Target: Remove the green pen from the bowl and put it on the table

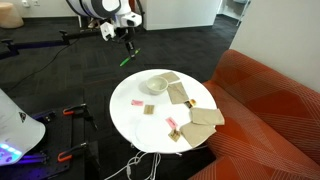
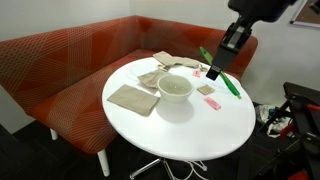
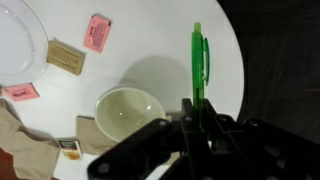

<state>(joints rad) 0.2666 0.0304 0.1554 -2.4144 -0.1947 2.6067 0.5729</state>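
Observation:
The bare spot on the tabletop beside the bowl is below and free of packets, so my gripper needs to move down and toward the bowl next and release the pen point(image 3: 198, 62) there.
My gripper point(image 3: 198, 112) is shut on the green pen point(image 3: 198, 62) and holds it in the air, clear of the bowl. The pen also shows in both exterior views point(image 1: 129, 58) point(image 2: 218, 72), hanging slanted below the fingers point(image 2: 213, 70). The whitish bowl point(image 3: 128, 113) stands empty on the round white table point(image 3: 165, 40); it shows in both exterior views point(image 1: 155, 84) point(image 2: 175, 87). In an exterior view my gripper point(image 1: 127, 47) is above the table's far edge, beside the bowl.
Small pink pieces point(image 3: 97, 32) point(image 2: 212, 103) and flat tan paper packets point(image 2: 133, 98) point(image 1: 203, 117) lie on the table. A white plate point(image 3: 18, 40) shows at the wrist view's left. A red sofa point(image 2: 70, 55) curves round the table. Dark carpet lies beyond the table edge.

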